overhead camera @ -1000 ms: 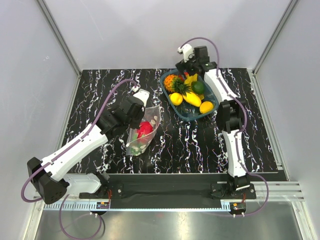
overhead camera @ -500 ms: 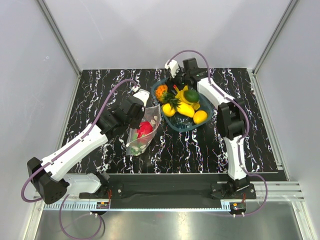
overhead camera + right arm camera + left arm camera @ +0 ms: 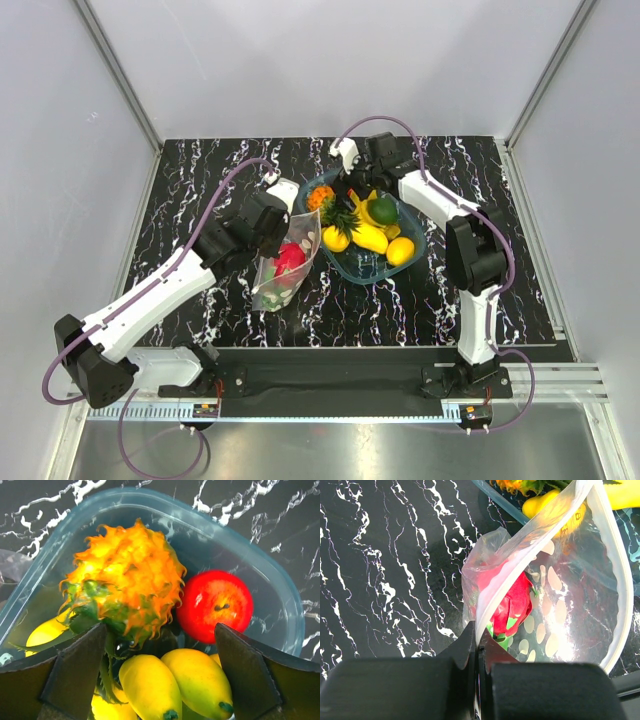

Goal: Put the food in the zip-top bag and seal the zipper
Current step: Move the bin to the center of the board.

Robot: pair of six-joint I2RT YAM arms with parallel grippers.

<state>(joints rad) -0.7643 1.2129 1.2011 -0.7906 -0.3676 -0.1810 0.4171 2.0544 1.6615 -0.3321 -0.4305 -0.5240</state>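
My right gripper should rise next, then lower onto the sides of the green fruit [image 3: 382,210] past the yellow fruits, away from the bag.
The dotted clear zip-top bag [image 3: 297,232] lies left of the basket with its mouth open, and shows in the left wrist view [image 3: 570,605]. A pink-red dragon fruit [image 3: 289,258] lies inside it [image 3: 512,605]. My left gripper [image 3: 283,213] is shut on the bag's whitish zipper [image 3: 623,575] edge, with its jaws [image 3: 477,637] pinching the strip. My right gripper [image 3: 352,185] is open [image 3: 160,630] over the basket, its fingers either side of two yellow fruits [image 3: 150,690] and touching nothing that I can see.
The dark teal basket [image 3: 370,268] sits right beside the bag's mouth; its rim [image 3: 280,595] shows in the right wrist view. It holds a toy pineapple [image 3: 125,585], a red apple [image 3: 215,602], a green fruit [image 3: 383,211] and several yellow fruits [image 3: 370,238]. White walls ring the table.
The right gripper and the basket have moved left and nearer, so the basket now touches the bag's mouth. The left gripper and the bag have stayed put.
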